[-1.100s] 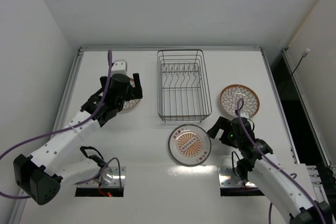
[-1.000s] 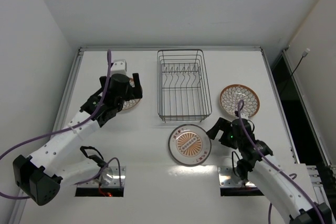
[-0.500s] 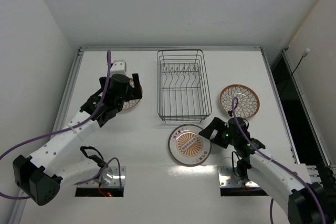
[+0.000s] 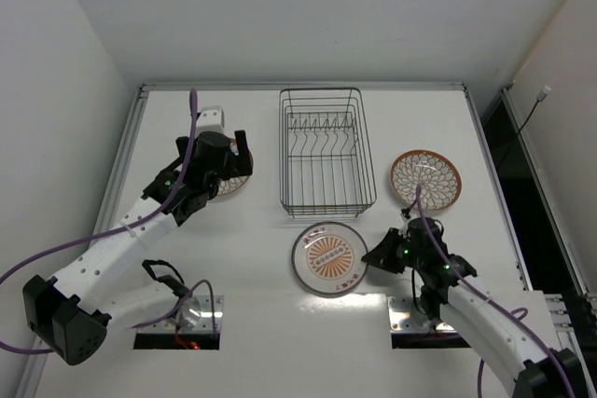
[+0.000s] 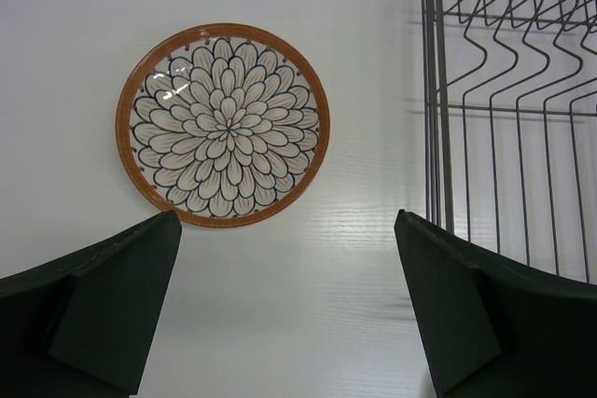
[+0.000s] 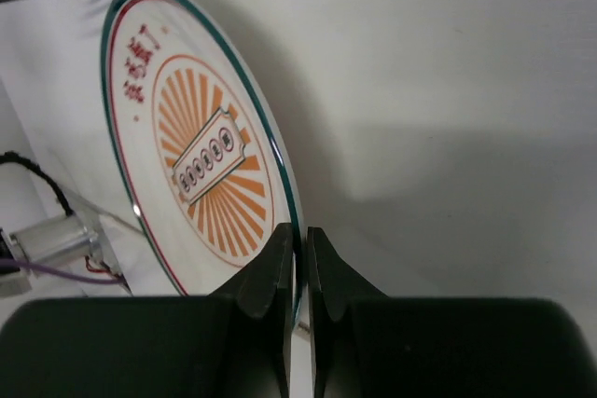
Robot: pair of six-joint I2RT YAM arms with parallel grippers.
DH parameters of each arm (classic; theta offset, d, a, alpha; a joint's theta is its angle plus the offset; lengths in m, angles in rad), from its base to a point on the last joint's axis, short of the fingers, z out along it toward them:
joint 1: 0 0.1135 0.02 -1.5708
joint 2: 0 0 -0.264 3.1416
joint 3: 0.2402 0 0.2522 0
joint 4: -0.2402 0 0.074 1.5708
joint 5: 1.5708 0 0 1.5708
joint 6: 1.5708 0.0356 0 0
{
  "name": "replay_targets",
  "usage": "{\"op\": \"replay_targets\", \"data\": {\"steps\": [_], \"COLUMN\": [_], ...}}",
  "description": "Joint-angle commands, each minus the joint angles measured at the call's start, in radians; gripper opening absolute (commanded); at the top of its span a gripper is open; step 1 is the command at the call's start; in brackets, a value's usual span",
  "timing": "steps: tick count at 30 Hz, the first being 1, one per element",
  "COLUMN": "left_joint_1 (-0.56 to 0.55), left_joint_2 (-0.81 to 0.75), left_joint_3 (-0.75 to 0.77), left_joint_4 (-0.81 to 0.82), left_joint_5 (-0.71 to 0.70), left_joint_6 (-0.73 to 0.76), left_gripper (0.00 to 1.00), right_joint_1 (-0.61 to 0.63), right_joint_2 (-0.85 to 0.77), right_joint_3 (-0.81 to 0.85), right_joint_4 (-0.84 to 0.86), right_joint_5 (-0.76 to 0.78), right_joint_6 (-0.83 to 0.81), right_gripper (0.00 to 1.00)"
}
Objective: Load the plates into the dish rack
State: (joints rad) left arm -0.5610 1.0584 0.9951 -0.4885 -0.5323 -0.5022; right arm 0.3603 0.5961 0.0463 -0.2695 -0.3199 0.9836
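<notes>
I should next lift the plate in my right gripper, carry it outward, lower it upright between the empty wavy wires of the rack and let it go.
The white plate with the orange sunburst [image 4: 328, 257] [image 6: 191, 170] lies just in front of the dish rack [image 4: 325, 151]. My right gripper [image 4: 370, 258] [image 6: 300, 235] is shut on its right rim. One brown-rimmed petal plate [image 4: 424, 179] lies right of the rack. Another petal plate [image 5: 222, 125] [image 4: 233, 181] lies left of the rack, mostly under my left gripper [image 4: 240, 154] in the top view. My left gripper [image 5: 289, 230] hovers open above the table just near of that plate, holding nothing.
The rack's left wires [image 5: 434, 90] stand close to my left gripper's right finger [image 5: 466, 309]. Two arm base mounts [image 4: 182, 319] [image 4: 415, 314] sit at the near table edge. A wall runs along the left, a table rail [image 4: 490, 151] on the right.
My right gripper moved left to the sunburst plate's rim and shut on it; the plate shifted slightly left and nearer. The left arm has not moved.
</notes>
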Motion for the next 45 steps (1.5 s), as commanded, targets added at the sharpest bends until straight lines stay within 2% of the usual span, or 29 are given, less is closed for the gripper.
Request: {"op": "replay_targets", "data": {"steps": [1, 6, 12, 18, 21, 22, 26, 31, 32, 35, 36, 40, 45], "left_joint_1": [0.003, 0.003, 0.003, 0.003, 0.003, 0.003, 0.003, 0.003, 0.003, 0.003, 0.003, 0.003, 0.003], "left_joint_2": [-0.012, -0.012, -0.012, -0.012, -0.012, -0.012, -0.012, -0.003, -0.003, 0.006, 0.006, 0.006, 0.006], "left_joint_3": [-0.001, -0.001, -0.001, -0.001, -0.001, -0.001, -0.001, -0.001, -0.001, -0.001, -0.001, 0.008, 0.008], "left_joint_4": [0.01, 0.01, 0.01, 0.001, 0.001, 0.001, 0.001, 0.001, 0.001, 0.001, 0.001, 0.001, 0.01], "left_joint_5": [-0.023, -0.032, -0.041, -0.041, -0.041, -0.041, -0.041, -0.041, -0.041, -0.041, -0.041, -0.032, -0.032], "left_joint_6": [-0.006, -0.006, -0.006, -0.015, -0.015, -0.015, -0.015, -0.015, -0.015, -0.015, -0.015, -0.015, -0.015], "left_gripper": [1.0, 1.0, 1.0, 1.0, 1.0, 1.0, 1.0, 1.0, 1.0, 1.0, 1.0, 1.0, 1.0], "right_joint_1": [-0.001, 0.008, 0.008, 0.008, 0.008, -0.001, -0.001, -0.001, -0.001, 0.011, 0.023, 0.075, 0.123], "right_joint_2": [-0.064, -0.133, -0.174, -0.144, -0.096, -0.085, -0.019, 0.152, 0.23, 0.368, 0.468, 0.67, 0.836], "right_joint_3": [0.035, 0.214, 0.565, 0.962, 1.157, 1.19, 1.259, 1.209, 1.208, 1.276, 1.303, 1.452, 1.59], "right_joint_4": [-0.106, -0.353, -0.727, -0.898, -0.945, -0.958, -0.844, -0.598, -0.524, -0.426, -0.425, -0.413, -0.352], "right_joint_5": [-0.015, -0.005, 0.151, 0.243, 0.361, 0.474, 0.689, 0.818, 0.837, 0.869, 0.881, 1.027, 1.142], "right_joint_6": [-0.051, -0.161, -0.289, -0.329, -0.361, -0.361, -0.352, -0.352, -0.364, -0.39, -0.399, -0.421, -0.508], "right_gripper": [0.0, 0.0, 0.0, 0.0, 0.0, 0.0, 0.0, 0.0, 0.0, 0.0, 0.0, 0.0, 0.0]}}
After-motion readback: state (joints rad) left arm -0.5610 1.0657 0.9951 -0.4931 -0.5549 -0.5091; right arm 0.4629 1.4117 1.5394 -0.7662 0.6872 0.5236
